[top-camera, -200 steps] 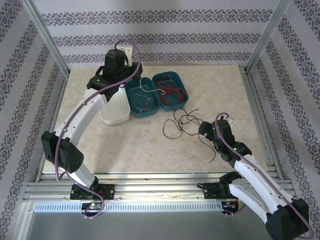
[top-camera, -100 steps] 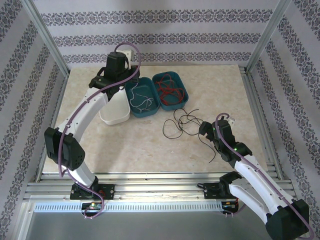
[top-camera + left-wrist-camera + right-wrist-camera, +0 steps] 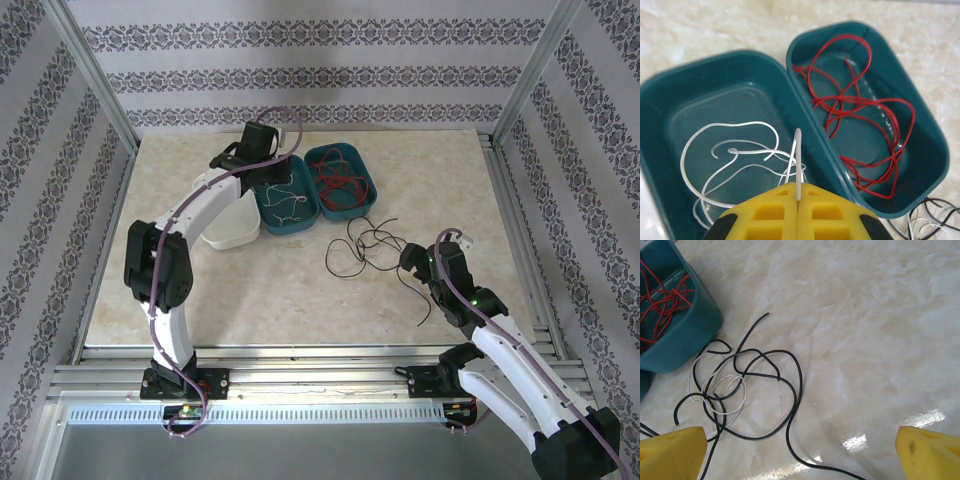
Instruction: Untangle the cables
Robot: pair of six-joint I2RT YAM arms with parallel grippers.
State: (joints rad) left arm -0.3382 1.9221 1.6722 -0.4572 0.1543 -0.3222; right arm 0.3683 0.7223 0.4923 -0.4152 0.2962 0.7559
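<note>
I should lower my left gripper toward the bottom of the teal tray and let go of the white cable on top of the white cables that already lie there.
Loose black cables (image 3: 362, 246) (image 3: 762, 371) lie tangled on the table, with one white cable (image 3: 728, 393) among them. Red cables (image 3: 338, 180) (image 3: 860, 112) fill the right teal tray (image 3: 362, 198) (image 3: 927, 137). White cables (image 3: 288, 203) (image 3: 730, 155) lie in the left teal tray (image 3: 272, 212) (image 3: 670, 95). My left gripper (image 3: 268, 166) (image 3: 798, 194) hangs over that tray, shut on a white cable that loops up from between its yellow fingers (image 3: 770, 215). My right gripper (image 3: 411, 259) (image 3: 800, 455) stands open just right of the black tangle, nothing between its fingers (image 3: 672, 452).
A white container (image 3: 231, 224) stands left of the teal trays, under the left arm. Metal frame rails (image 3: 510, 215) border the marble table. Open tabletop (image 3: 875, 340) lies to the right of the black tangle.
The left arm has dropped lower over the left teal tray, bringing the white cable down into it. The right arm has barely moved.
</note>
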